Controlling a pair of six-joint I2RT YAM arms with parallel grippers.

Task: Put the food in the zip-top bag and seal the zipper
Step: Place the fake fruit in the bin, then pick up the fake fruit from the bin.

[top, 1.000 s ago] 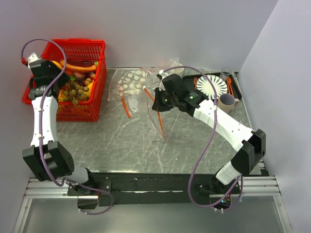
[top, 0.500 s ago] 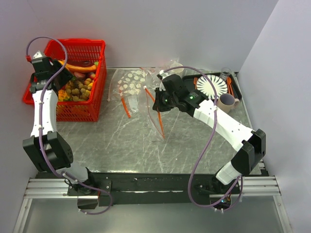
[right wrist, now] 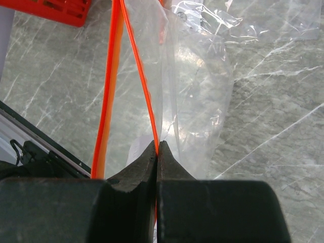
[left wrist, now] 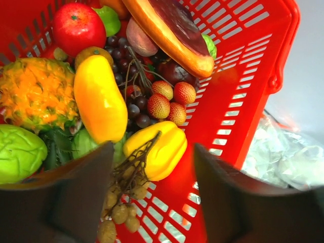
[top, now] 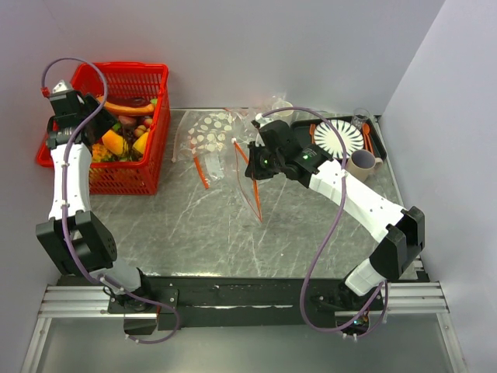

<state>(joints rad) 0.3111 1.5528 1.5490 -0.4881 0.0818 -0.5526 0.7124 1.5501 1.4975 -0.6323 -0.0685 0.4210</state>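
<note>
The longans' thin brown stem (top: pixel 137 148) (left wrist: pixel 140 159) lies across the yellow fruit, and my left gripper will go down into the basket to it next.
My right gripper (top: pixel 260 165) is shut on the orange-red zipper (right wrist: pixel 143 86) of the clear zip-top bag (top: pixel 239 167) and holds that edge up off the table. In the right wrist view the bag (right wrist: pixel 195 91) hangs ahead of the shut gripper (right wrist: pixel 157 146), with the second zip strip (right wrist: pixel 107 86) to its left. My left gripper (top: pixel 74 116) hovers open over the red basket (top: pixel 147 167) of food. In the left wrist view a bunch of brown longans (left wrist: pixel 119 202) and a yellow fruit (left wrist: pixel 159 152) lie between its open fingers (left wrist: pixel 71 197), at the gripper (left wrist: pixel 153 149).
The basket (left wrist: pixel 243 101) also holds a mango (left wrist: pixel 98 98), an apple (left wrist: pixel 78 25), lychees (left wrist: pixel 169 101), grapes and green fruit. A white-dotted bag (top: pixel 208 134) lies behind the clear one. A tray (top: pixel 371 141) at back right carries a plate (top: pixel 338 138) and a cup (top: pixel 361 165).
My left gripper has moved slightly back and right over the basket. The brown longan bunch no longer shows mid-basket from above; yellow fruit shows there now. The right arm and bag have not moved.
</note>
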